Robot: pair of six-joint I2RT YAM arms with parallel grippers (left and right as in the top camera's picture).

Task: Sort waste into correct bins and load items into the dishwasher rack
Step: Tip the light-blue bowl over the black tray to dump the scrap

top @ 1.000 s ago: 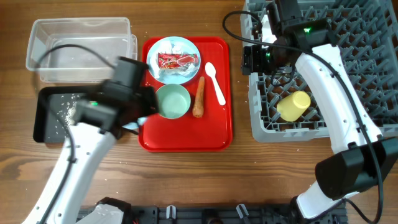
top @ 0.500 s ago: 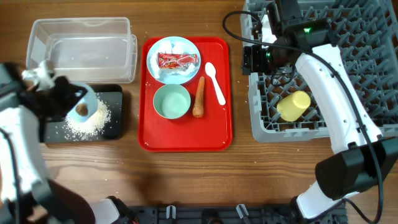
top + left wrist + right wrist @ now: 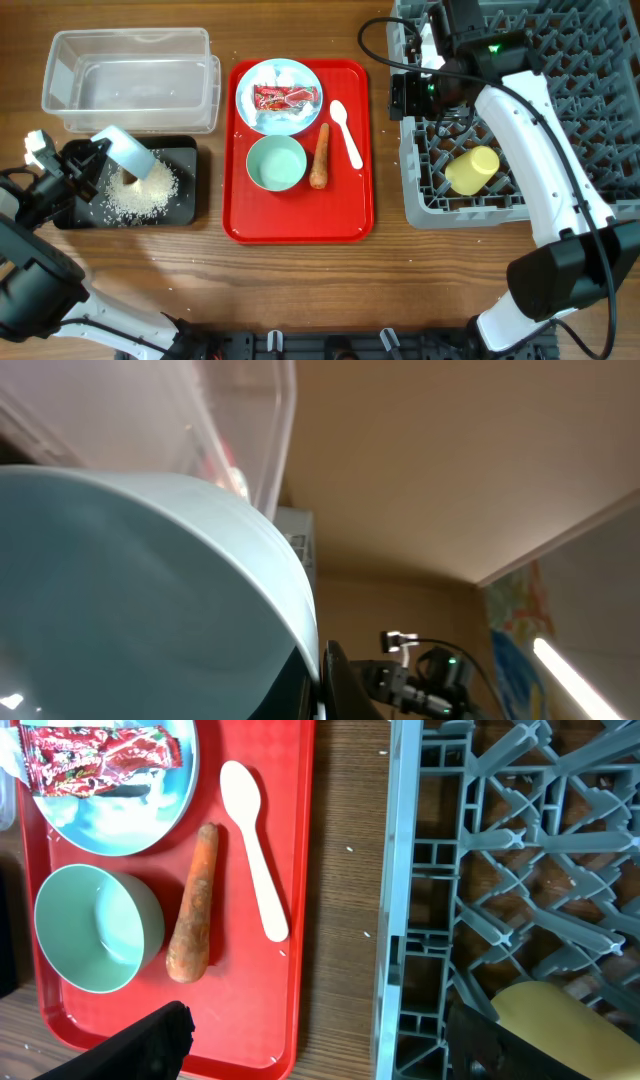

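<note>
My left gripper will swing over the red tray's bare near end [image 3: 268, 215], since that lies to its right in the overhead view, then lower and release the bowl.
My left gripper [image 3: 100, 158] is shut on the rim of the light blue bowl [image 3: 126, 150], held tilted over the black tray [image 3: 186, 160]. A pile of white rice [image 3: 145, 192] lies in that tray with a small brown scrap [image 3: 130, 178]. In the left wrist view the bowl [image 3: 130, 600] fills the frame beside my gripper [image 3: 318, 685]. The plate [image 3: 262, 75] carries the red wrapper [image 3: 287, 97] and tissue. Green bowl [image 3: 277, 163], carrot [image 3: 320, 157] and spoon [image 3: 346, 132] lie on the red tray [image 3: 300, 225]. My right gripper [image 3: 405, 97] hangs open at the rack's [image 3: 560, 60] left edge; a yellow cup [image 3: 472, 170] lies in the rack.
The clear tub [image 3: 130, 80] stands behind the black tray and looks empty. In the right wrist view my gripper [image 3: 325, 1050] spans bare wood between the red tray [image 3: 250, 1000] and the rack [image 3: 420, 870], with carrot [image 3: 193, 905] and spoon [image 3: 255, 850] to the left.
My left arm swung left from the red tray with the blue bowl; a pile of rice now lies in the black tray. The right arm has not moved.
</note>
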